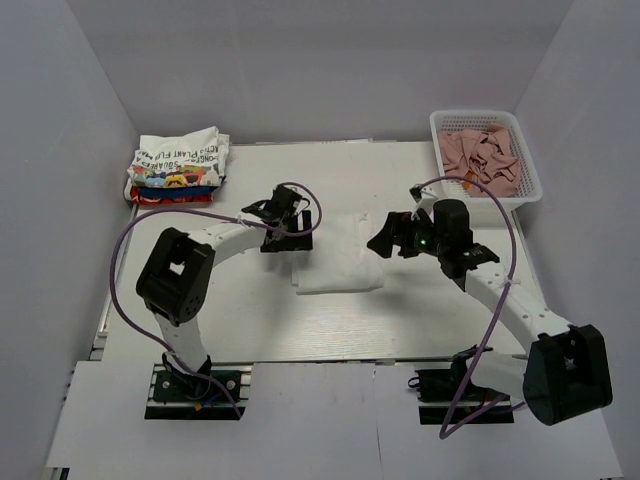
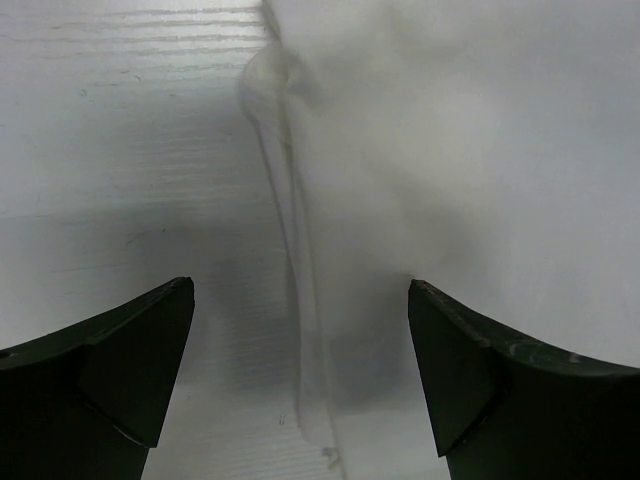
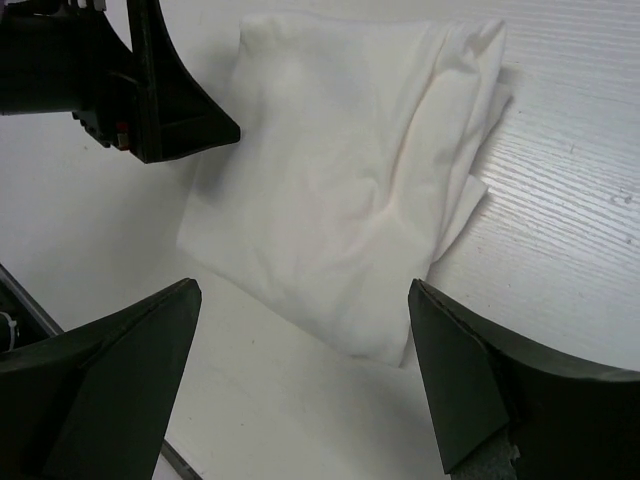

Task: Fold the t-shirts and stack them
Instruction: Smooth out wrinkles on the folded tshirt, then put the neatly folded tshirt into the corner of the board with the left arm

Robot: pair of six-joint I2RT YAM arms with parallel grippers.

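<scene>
My left gripper should move down a little onto the white t-shirt's edge (image 2: 309, 335) beside the bare table and close, because that edge already runs between its open fingers.
A plain white t-shirt (image 1: 338, 256) lies folded in a rough rectangle in the middle of the table. My left gripper (image 1: 296, 220) is open and empty at its back left corner. In the left wrist view the gripper (image 2: 300, 372) straddles the shirt's (image 2: 460, 150) left edge, low over it. My right gripper (image 1: 386, 240) is open and empty just off the shirt's right side. In the right wrist view the gripper (image 3: 305, 372) hangs above bare table with the shirt (image 3: 330, 190) ahead of it. A stack of folded t-shirts (image 1: 178, 166), white with black lettering on top, lies at the back left.
A white mesh basket (image 1: 529, 160) of pinkish-brown cloths (image 1: 482, 155) stands at the back right. White walls close in the table (image 1: 250, 310) on the left, back and right. The left gripper's body (image 3: 150, 90) shows in the right wrist view.
</scene>
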